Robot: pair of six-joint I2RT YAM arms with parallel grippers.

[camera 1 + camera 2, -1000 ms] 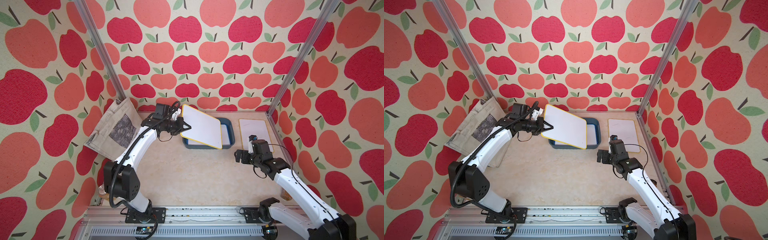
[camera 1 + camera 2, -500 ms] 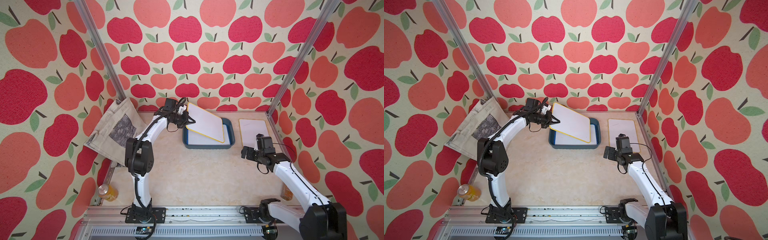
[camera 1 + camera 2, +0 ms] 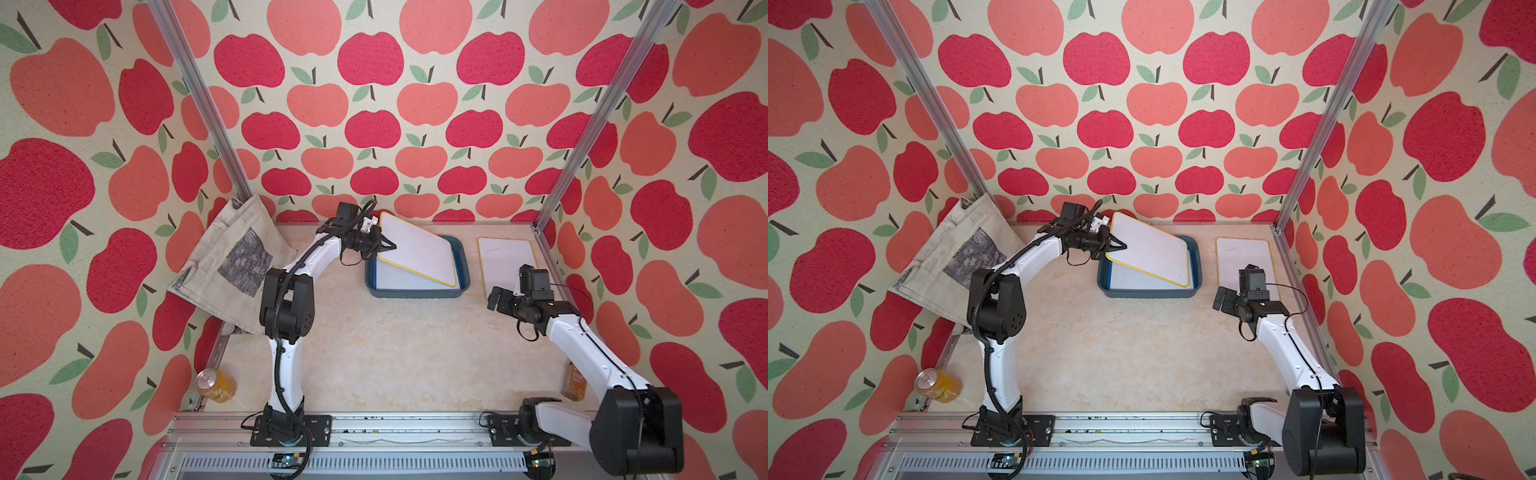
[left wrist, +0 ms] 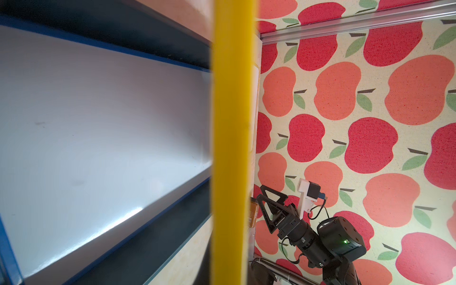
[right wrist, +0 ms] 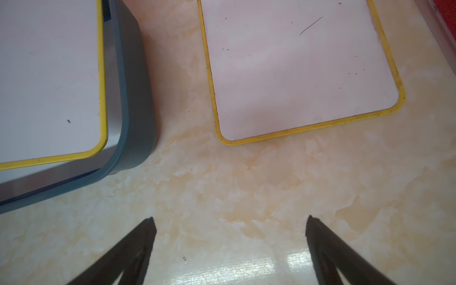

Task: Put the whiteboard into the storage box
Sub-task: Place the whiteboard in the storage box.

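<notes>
My left gripper brings the yellow-framed board's high edge down toward the blue-framed whiteboard (image 3: 397,279) (image 4: 98,118) next and releases it there, since that whiteboard lies flat below.
The storage box (image 3: 417,292) (image 3: 1149,294) is a shallow teal bin at the back middle of the table. A blue-framed whiteboard (image 3: 397,279) (image 4: 98,118) lies flat inside it. My left gripper (image 3: 385,245) (image 3: 1116,245) is shut on the left edge of a yellow-framed whiteboard (image 3: 417,250) (image 3: 1150,248). That board slants over the box, left side high and right side low near the rim. Another yellow-framed whiteboard (image 3: 505,261) (image 5: 301,69) lies flat on the table right of the box. My right gripper (image 3: 498,297) (image 5: 230,220) hovers open in front of it, holding nothing.
A cloth tote bag (image 3: 237,262) leans in the back left corner. An orange can (image 3: 214,384) stands at the front left edge and a brown bottle (image 3: 574,380) at the front right. Aluminium posts (image 3: 582,137) frame the back corners.
The left arm folded back and carried the yellow-framed whiteboard further over the box, tipping its right side lower. The right gripper drifted back and rightward, toward the whiteboard on the table.
</notes>
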